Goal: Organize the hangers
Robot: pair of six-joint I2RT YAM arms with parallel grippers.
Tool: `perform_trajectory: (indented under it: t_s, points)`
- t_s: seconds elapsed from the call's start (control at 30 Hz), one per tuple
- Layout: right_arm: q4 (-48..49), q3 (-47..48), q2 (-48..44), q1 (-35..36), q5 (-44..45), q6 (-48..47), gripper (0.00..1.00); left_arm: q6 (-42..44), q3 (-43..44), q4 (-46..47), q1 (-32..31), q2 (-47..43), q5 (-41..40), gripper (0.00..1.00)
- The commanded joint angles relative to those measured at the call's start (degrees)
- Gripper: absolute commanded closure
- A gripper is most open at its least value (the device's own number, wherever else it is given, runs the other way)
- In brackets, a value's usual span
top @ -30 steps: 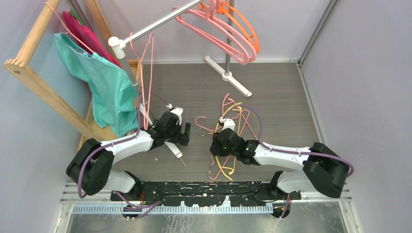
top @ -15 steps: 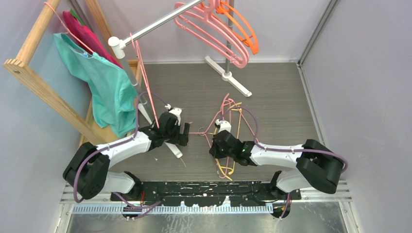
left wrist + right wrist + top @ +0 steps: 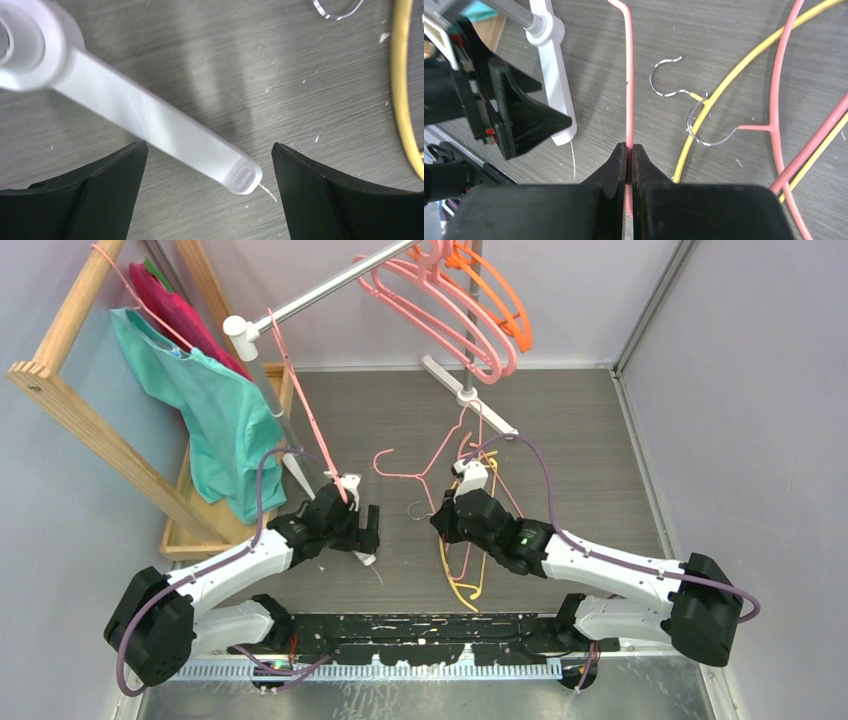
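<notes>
My right gripper rises outward next, hooks the thin pink hanger onto the metal bar's bare part [image 3: 302, 303] above, with room for a hook, and lets go.
My right gripper [image 3: 443, 522] [image 3: 629, 146] is shut on the wire of a thin pink hanger [image 3: 420, 476] [image 3: 628, 75], which is raised off the floor with its hook toward the left. Under it lie more thin hangers, yellow [image 3: 462, 575] [image 3: 724, 82] and pink [image 3: 776, 75], tangled together. Thick pink hangers [image 3: 440, 305] and orange ones [image 3: 505, 300] hang on the metal rail [image 3: 320, 292]. One thin pink hanger [image 3: 300, 405] hangs near the rail's end. My left gripper [image 3: 366, 528] [image 3: 207, 145] is open, its fingers on either side of the rack's white foot [image 3: 150, 117].
A wooden frame [image 3: 80, 410] at the left carries a hanger draped with teal [image 3: 220, 410] and magenta [image 3: 185, 315] garments. The rack's upright and second white foot [image 3: 470, 390] stand at the back. Walls close in the floor on both sides.
My right gripper has shut on the thin pink hanger and carried it up and toward the back. The left arm has drawn back toward the near left.
</notes>
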Motion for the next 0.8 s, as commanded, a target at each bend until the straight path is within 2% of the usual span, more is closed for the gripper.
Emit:
perform_trajectory:
  t_s: [0.0, 0.23, 0.57, 0.77]
  points:
    - [0.8, 5.0, -1.1, -1.5, 1.3, -2.9, 0.99, -2.7, -1.1, -3.9, -0.4, -4.2, -1.7, 0.02]
    - [12.7, 6.0, -2.9, -5.7, -10.0, 2.0, 0.99, -3.7, -2.0, -6.5, -0.3, -9.1, -3.0, 0.02]
    - [26.4, 8.8, -1.8, -7.1, -16.8, 11.6, 0.99, -4.0, -2.9, -6.2, -0.3, -10.0, -2.9, 0.02]
    - [29.9, 12.0, 0.9, -7.1, -21.1, 14.5, 0.99, -4.1, -3.3, -6.2, -0.3, -11.3, -3.2, 0.02]
